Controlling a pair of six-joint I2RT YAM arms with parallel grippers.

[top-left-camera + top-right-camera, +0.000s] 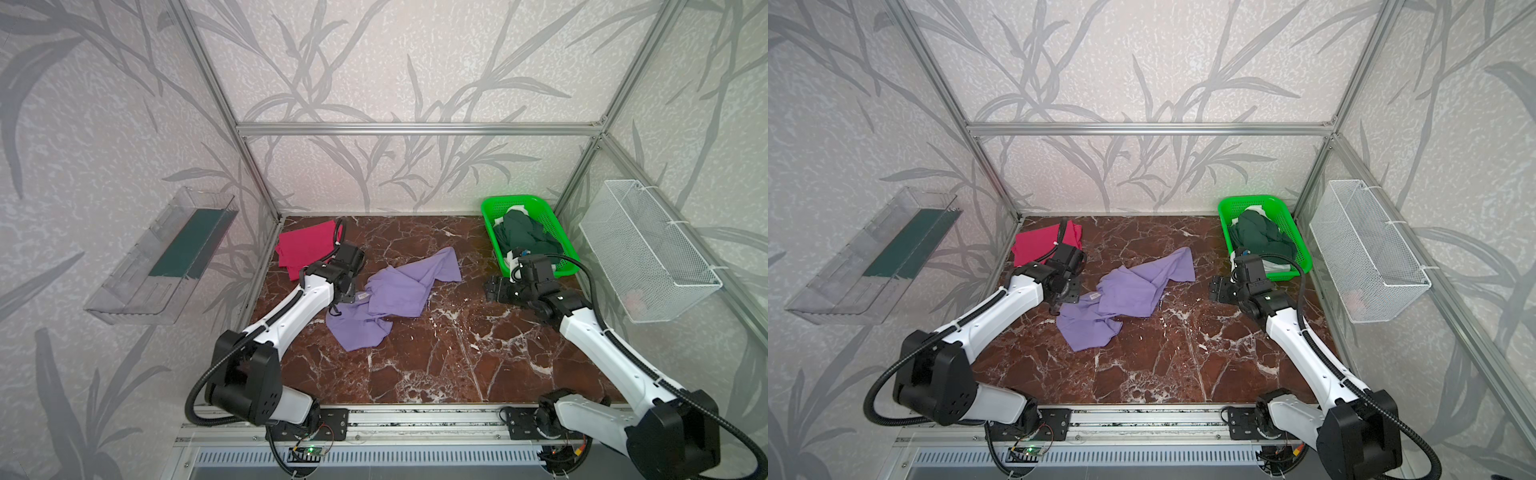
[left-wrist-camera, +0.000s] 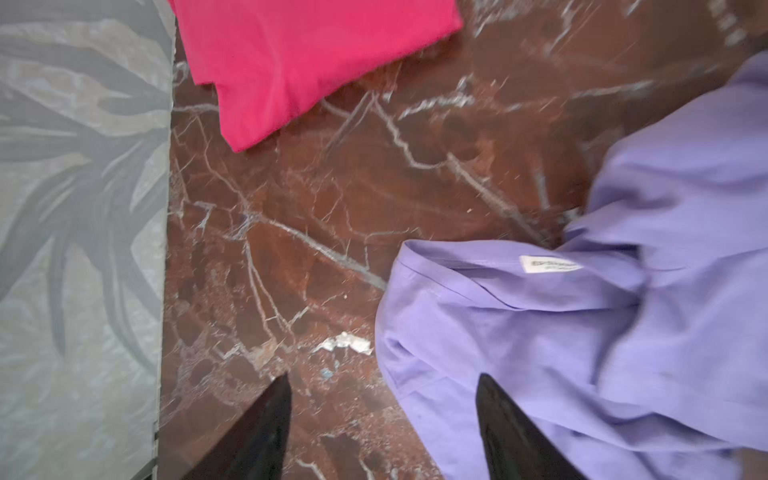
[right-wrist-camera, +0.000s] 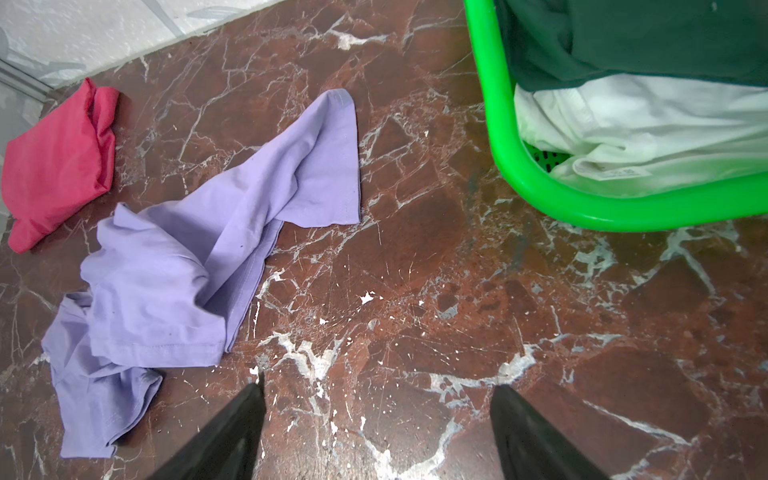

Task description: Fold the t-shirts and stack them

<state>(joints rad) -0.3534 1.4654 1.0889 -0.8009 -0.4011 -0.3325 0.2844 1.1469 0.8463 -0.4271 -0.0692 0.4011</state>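
Note:
My left gripper moves toward the t-shirt's middle and down onto the raised fold's edge (image 1: pixel 372 309) (image 2: pixel 612 384) by the neck label next, since one finger hangs above bare marble.
A crumpled lavender t-shirt (image 1: pixel 395 295) (image 1: pixel 1129 291) lies spread over the middle of the marble tabletop, its white neck label facing up. A folded magenta t-shirt (image 1: pixel 303 245) (image 1: pixel 1034 245) rests at the back left corner. My left gripper (image 1: pixel 340 301) (image 2: pixel 384 376) hangs open over the lavender t-shirt (image 2: pixel 582 332), one finger above the cloth and one above bare marble, holding nothing. My right gripper (image 1: pixel 494 289) (image 3: pixel 379 385) is open and empty over bare marble, between the lavender t-shirt (image 3: pixel 187 270) and the basket. The magenta t-shirt (image 2: pixel 299 62) (image 3: pixel 54 166) shows in both wrist views.
A green mesh basket (image 1: pixel 489 224) (image 3: pixel 492 104) at the back right holds a dark green garment (image 1: pixel 523 237) over a white one (image 3: pixel 623 120). A clear plastic bin (image 1: pixel 166 257) hangs on the left wall. A white wire basket (image 1: pixel 648 257) hangs on the right wall.

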